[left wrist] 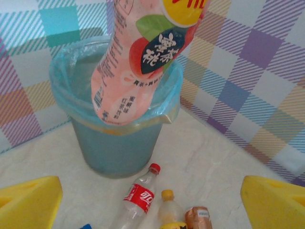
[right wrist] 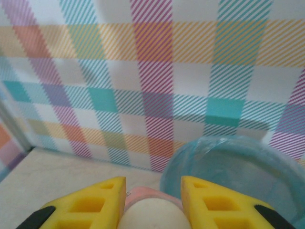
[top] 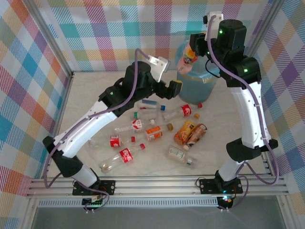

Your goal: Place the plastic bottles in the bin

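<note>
The bottle hangs at the bin's rim, so it goes with my right gripper over the bag-lined opening (top: 202,61) (right wrist: 240,174) next, tips downward, lowers inside and gets released.
My right gripper (top: 192,50) is shut on a pink peach-tea plastic bottle (top: 187,58), which hangs bottom-down over the near rim of the bin (top: 200,87). In the right wrist view the bottle's (right wrist: 150,213) pale end sits between the yellow fingers (right wrist: 90,206), with the bag-lined bin (right wrist: 238,164) just beyond. My left gripper (top: 170,89) stands open and empty beside the bin, high over the table. Its camera sees the bin (left wrist: 114,145), the hanging pink bottle (left wrist: 138,62) and a cola bottle (left wrist: 140,198) lying in front.
Several more bottles lie scattered mid-table: cola ones (top: 125,155), an orange-labelled one (top: 153,133), a yellow one (top: 184,131), a brown one (top: 197,135) and a green-labelled one (top: 180,153). Checked walls close in the back and sides.
</note>
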{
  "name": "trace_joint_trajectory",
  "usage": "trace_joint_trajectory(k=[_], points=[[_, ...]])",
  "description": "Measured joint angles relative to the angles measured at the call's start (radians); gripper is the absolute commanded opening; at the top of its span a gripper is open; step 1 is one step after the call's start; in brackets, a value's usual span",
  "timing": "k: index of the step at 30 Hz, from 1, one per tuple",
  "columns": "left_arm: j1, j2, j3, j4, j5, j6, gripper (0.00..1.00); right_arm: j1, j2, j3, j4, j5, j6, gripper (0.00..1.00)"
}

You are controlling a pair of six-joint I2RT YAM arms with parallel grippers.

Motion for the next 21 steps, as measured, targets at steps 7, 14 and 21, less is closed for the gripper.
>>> trace_joint_trajectory(k=[7, 14, 21], points=[[0.08, 0.231, 0.248, 0.011, 0.152, -0.071, 0.88, 0.0, 0.092, 0.025, 0.134, 0.156, -0.106, 0.0], [0.146, 0.43, 0.485, -0.007, 0.24, -0.14, 0.85, -0.006, 0.217, 0.062, 0.157, 0.241, -0.151, 0.0], [0.193, 0.509, 0.538, -0.023, 0.282, -0.175, 0.83, -0.006, 0.306, 0.084, 0.111, 0.256, -0.105, 0.01]])
